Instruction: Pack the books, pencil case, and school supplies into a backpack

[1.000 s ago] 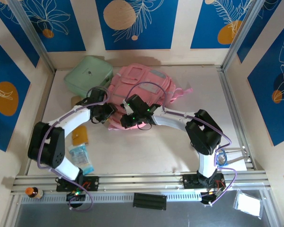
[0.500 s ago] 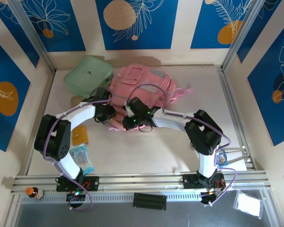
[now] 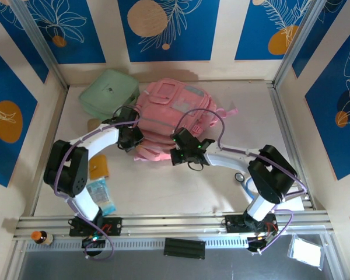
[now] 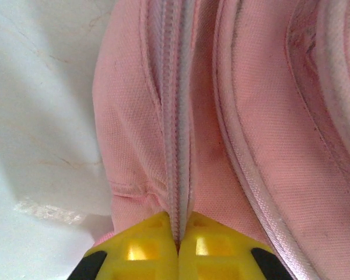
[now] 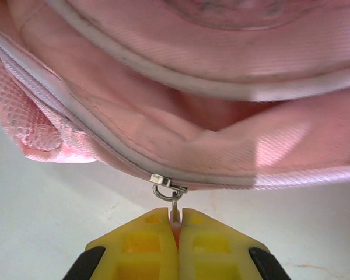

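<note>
My right gripper should pull the pull outward around the backpack's corner by the pink straps and release it, because the zipper seam runs on past the slider (image 5: 167, 183).
The pink backpack (image 3: 169, 111) lies flat at the back middle of the table. My left gripper (image 3: 131, 140) is at its near left corner. In the left wrist view this gripper (image 4: 178, 240) is shut on the backpack's (image 4: 251, 116) zipper seam. My right gripper (image 3: 176, 154) is at the near edge. In the right wrist view it (image 5: 175, 224) is shut on the zipper pull, which hangs from the metal slider (image 5: 167, 183) under the backpack's (image 5: 221, 140) edge. A tan end (image 3: 92, 124), perhaps the pencil case, peeks out behind the left arm. The books are out of view.
A mint-green square case (image 3: 108, 92) lies at the back left, touching the backpack. On the left side lie a small orange-brown flat item (image 3: 98, 168) and a clear packet with blue contents (image 3: 100, 196). A blue stethoscope (image 3: 239, 177) lies by the right arm.
The left gripper has closed on the backpack's seam at the near left corner. The right gripper has slid right along the near edge, holding the zipper pull.
</note>
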`<action>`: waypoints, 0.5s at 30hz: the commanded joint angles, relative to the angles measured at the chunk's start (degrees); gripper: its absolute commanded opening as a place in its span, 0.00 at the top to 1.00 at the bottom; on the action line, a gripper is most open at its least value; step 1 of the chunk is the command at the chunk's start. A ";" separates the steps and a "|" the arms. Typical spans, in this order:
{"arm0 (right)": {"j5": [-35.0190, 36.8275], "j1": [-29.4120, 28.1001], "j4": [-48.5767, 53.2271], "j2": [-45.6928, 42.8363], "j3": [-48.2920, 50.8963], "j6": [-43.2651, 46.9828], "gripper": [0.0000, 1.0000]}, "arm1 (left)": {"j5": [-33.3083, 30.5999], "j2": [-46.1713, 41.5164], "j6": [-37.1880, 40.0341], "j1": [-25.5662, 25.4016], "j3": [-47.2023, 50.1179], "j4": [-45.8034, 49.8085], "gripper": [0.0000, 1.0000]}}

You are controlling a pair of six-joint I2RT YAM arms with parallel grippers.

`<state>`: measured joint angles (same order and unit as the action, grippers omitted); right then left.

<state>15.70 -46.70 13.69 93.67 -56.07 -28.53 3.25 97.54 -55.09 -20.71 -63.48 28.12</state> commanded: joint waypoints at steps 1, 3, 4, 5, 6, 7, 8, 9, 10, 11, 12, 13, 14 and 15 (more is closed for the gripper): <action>4.06 1.49 5.19 -3.32 1.73 -1.29 1.00 | -3.33 0.84 1.88 0.23 -1.46 0.18 1.00; 4.87 2.64 5.16 -4.18 2.13 -1.64 1.00 | -3.33 0.68 2.31 0.29 -1.47 0.50 1.00; 5.55 3.34 5.48 -4.50 2.24 -2.07 1.00 | -3.33 0.48 2.60 0.32 -1.46 0.66 1.00; 5.87 4.18 5.72 -4.70 2.26 -2.34 1.00 | -3.33 0.33 2.91 0.36 -1.37 0.79 1.00; 6.03 4.94 5.89 -4.81 2.33 -2.55 1.00 | -3.43 0.24 3.20 0.47 -1.27 0.93 1.00; 6.38 5.89 6.22 -4.90 2.37 -2.84 1.00 | -3.42 0.08 3.60 0.56 -1.21 1.05 1.00; 6.49 6.93 6.34 -4.98 2.46 -2.95 1.00 | -3.34 -0.11 4.16 0.62 -1.12 1.15 1.00; 6.34 7.86 6.27 -4.99 2.46 -2.89 1.00 | -3.27 -0.20 4.77 0.67 -1.16 1.30 1.00; 6.06 8.98 6.13 -4.91 2.41 -2.68 1.00 | -3.25 -0.24 5.43 0.67 -1.20 1.62 1.00; 5.54 10.22 5.88 -4.69 2.20 -2.38 1.00 | -3.25 -0.33 5.97 0.69 -1.34 2.00 1.00; 4.96 11.32 5.61 -4.43 2.05 -2.15 1.00 | -3.25 -0.32 6.49 0.68 -1.34 2.18 1.00; 4.25 12.64 5.44 -4.01 1.74 -1.99 1.00 | -3.20 -0.41 7.09 0.74 -1.46 2.37 1.00; 3.20 14.05 5.14 -3.56 1.43 -1.83 1.00 | -3.16 -0.48 7.34 0.75 -1.40 2.59 1.00; 1.98 15.27 4.96 -3.19 1.04 -1.64 1.00 | -3.07 -0.50 7.66 0.75 -1.42 2.72 1.00</action>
<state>17.45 -34.92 17.12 90.56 -54.48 -30.04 2.90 97.58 -50.39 -20.67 -63.59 28.45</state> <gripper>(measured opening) 0.051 0.061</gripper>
